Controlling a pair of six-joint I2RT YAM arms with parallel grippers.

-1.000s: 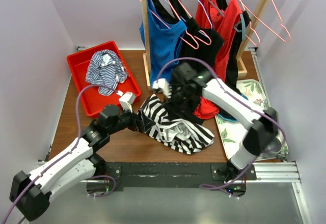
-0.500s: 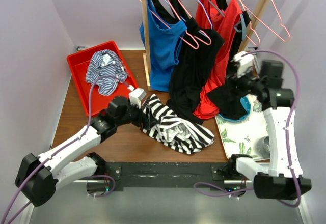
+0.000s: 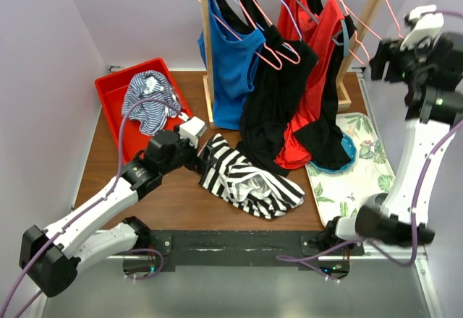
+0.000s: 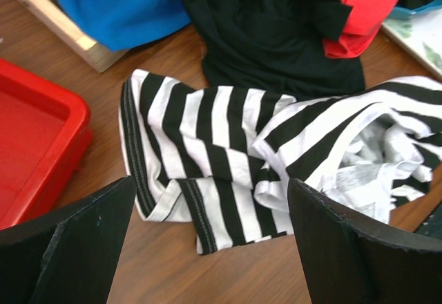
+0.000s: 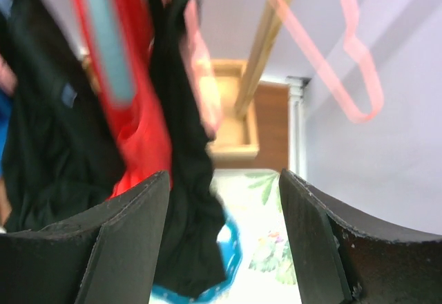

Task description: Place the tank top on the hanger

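Note:
My right gripper moves outward next until the empty pink wire hanger's near end (image 3: 397, 35) (image 5: 364, 109), still beyond my open fingers, sits between them.
The tank top (image 3: 249, 179), boldly striped black and white, lies crumpled on the brown table; in the left wrist view (image 4: 221, 145) it fills the middle. My left gripper (image 3: 205, 159) hovers at its left edge, open and empty, with its fingers either side of the hem (image 4: 210, 249). My right gripper (image 3: 385, 61) is raised high at the far right, open and empty (image 5: 221, 249). It is beside an empty pink wire hanger (image 3: 405, 47) on the rack, which shows blurred in the right wrist view (image 5: 359, 119).
A wooden rack (image 3: 207, 50) holds blue (image 3: 231, 58), black (image 3: 271, 101) and red (image 3: 318, 50) tops on hangers. A red tray (image 3: 108, 90) at the left holds a thin-striped garment (image 3: 148, 101). A floral mat (image 3: 362, 170) lies at the right.
My right arm has swung from the middle of the table out to the right and up beside the pink hanger. My left gripper has moved slightly farther along the tank top's left edge.

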